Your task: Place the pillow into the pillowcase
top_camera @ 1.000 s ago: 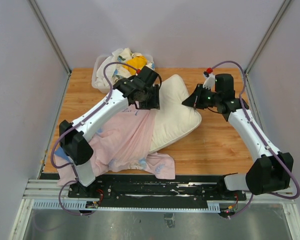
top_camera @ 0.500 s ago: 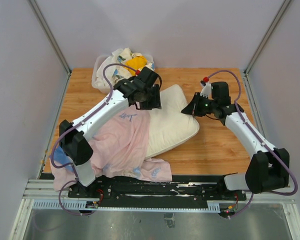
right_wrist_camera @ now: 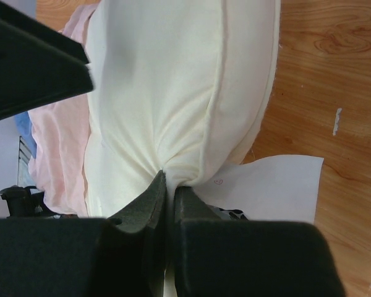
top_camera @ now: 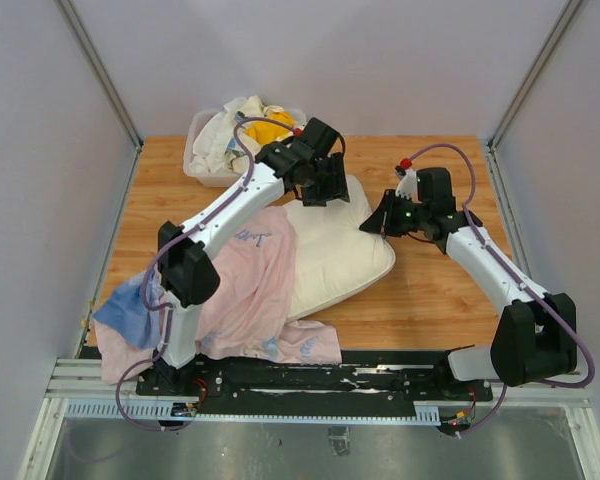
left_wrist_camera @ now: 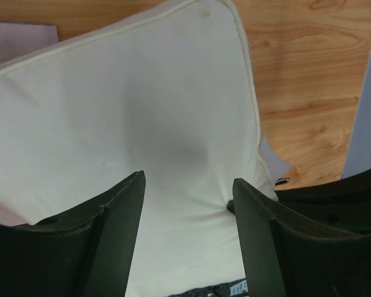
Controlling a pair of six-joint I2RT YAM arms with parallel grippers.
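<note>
My right gripper pushes the fabric left in the top view toward the pillowcase's edge (top_camera: 293, 252) (right_wrist_camera: 86, 143) next and lets it go, since much pillow is uncovered.
The cream-white pillow (top_camera: 340, 245) lies mid-table, its left part under the edge of the pillowcase (top_camera: 245, 285), which lies pink side up with a blue patch (top_camera: 125, 308) at the left. My left gripper (top_camera: 325, 188) hovers open over the pillow's far end; in the left wrist view (left_wrist_camera: 187, 192) the pillow (left_wrist_camera: 123, 105) shows between the spread fingers. My right gripper (top_camera: 373, 222) is shut on the pillow's right edge. In the right wrist view (right_wrist_camera: 170, 179) it pinches bunched pillow fabric (right_wrist_camera: 167, 80), next to the white tag (right_wrist_camera: 278, 185).
A white bin (top_camera: 195, 160) of floral cloths with a yellow cloth (top_camera: 268, 128) stands at the back left, just behind my left arm. Bare wooden table (top_camera: 440, 290) lies to the right of the pillow. Grey walls close in the sides and back.
My left gripper has moved right and farther back, off the pillowcase edge to above the pillow. My right gripper has pushed the pillow leftward. The pillowcase has spread, showing blue at the left.
</note>
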